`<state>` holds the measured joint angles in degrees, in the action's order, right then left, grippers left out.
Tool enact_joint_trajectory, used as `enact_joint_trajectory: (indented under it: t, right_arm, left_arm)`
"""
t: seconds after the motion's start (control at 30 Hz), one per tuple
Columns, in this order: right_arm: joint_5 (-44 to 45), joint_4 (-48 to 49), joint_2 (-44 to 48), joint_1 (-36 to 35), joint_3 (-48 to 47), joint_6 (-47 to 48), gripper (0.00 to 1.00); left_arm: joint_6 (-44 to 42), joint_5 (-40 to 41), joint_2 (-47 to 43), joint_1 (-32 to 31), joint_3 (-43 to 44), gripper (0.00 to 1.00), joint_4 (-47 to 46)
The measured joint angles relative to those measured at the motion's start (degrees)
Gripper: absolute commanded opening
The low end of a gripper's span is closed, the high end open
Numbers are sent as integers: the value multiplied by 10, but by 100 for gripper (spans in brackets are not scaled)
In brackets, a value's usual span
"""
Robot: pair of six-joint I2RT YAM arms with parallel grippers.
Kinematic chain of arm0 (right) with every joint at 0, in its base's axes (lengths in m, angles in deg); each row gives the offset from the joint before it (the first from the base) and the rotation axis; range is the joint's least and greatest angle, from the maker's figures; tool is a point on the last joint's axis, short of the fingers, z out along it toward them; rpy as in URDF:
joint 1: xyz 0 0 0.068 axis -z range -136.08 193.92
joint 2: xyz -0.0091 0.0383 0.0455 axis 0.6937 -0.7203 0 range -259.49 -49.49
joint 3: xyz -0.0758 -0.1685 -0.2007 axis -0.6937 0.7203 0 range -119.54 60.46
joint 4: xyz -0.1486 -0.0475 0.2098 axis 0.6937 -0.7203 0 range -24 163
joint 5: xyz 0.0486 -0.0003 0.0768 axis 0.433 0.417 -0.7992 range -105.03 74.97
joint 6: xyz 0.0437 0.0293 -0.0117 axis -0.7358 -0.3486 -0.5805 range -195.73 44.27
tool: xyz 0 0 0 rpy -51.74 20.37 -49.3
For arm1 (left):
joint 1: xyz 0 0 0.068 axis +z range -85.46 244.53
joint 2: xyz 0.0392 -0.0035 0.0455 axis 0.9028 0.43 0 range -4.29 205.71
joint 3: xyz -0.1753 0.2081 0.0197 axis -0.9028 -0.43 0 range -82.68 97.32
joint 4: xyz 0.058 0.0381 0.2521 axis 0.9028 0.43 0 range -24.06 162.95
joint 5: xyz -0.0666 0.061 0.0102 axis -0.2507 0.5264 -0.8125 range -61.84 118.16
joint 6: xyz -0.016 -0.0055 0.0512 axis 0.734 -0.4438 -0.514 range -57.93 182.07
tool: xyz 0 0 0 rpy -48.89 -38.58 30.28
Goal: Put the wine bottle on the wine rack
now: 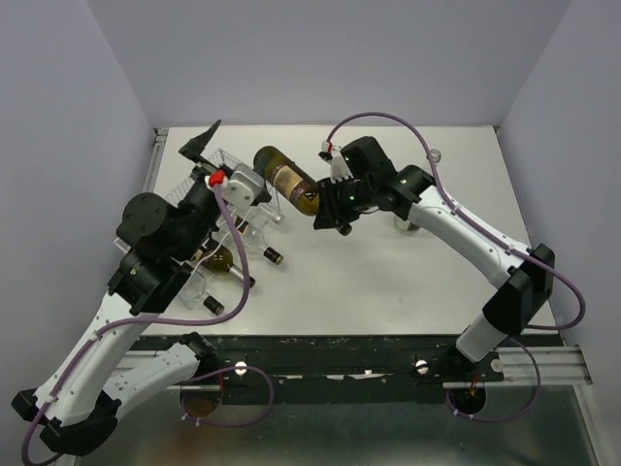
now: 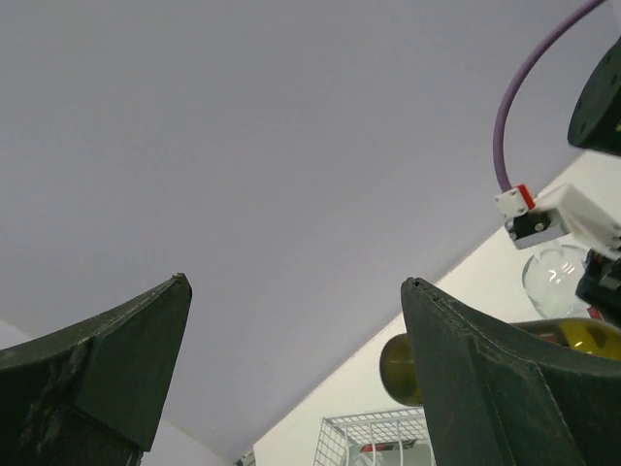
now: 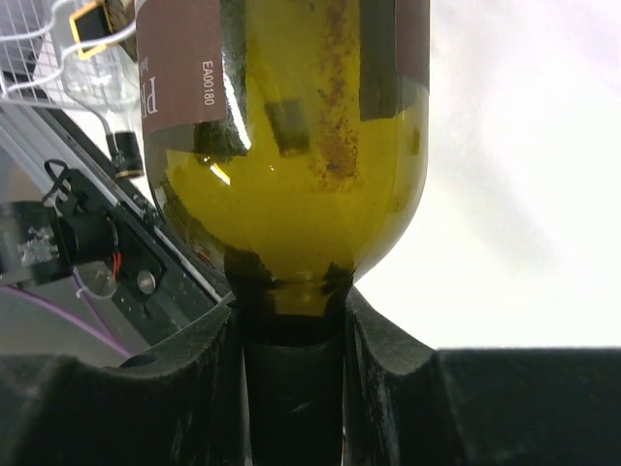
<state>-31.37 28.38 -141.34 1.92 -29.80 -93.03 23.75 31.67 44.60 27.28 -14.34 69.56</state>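
Note:
The rack's far end lies below my right gripper and to its left in the top view, so my right gripper will lower toward that end next and release the bottle there.
The wine bottle (image 1: 288, 179), olive-green glass with a brown label, hangs tilted above the table with its base toward the wine rack (image 1: 230, 161). My right gripper (image 1: 331, 208) is shut on its black-capped neck. The right wrist view shows the bottle (image 3: 291, 146) filling the frame, with its neck pinched at my right gripper (image 3: 291, 325). My left gripper (image 1: 201, 143) stands open over the rack's far end, pointing up and back. In the left wrist view my left gripper (image 2: 296, 282) holds nothing; the bottle's base (image 2: 395, 369) and the white wire rack (image 2: 374, 432) show below.
Other bottles lie on the rack under the left arm: an amber one (image 1: 219, 258) and clear ones with black caps (image 1: 275, 255). A tall clear bottle (image 1: 436, 154) stands at the back right, mostly hidden by the right arm. Walls close in the table at the back and sides.

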Motion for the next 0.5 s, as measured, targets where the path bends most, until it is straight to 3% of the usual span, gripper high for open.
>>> enact_joint_trajectory:
  t: [0.5]
  right_arm:
    - [64,91,-238,-60,-219,54,0]
  left_arm:
    - [157,25,-15,0,42,99,114]
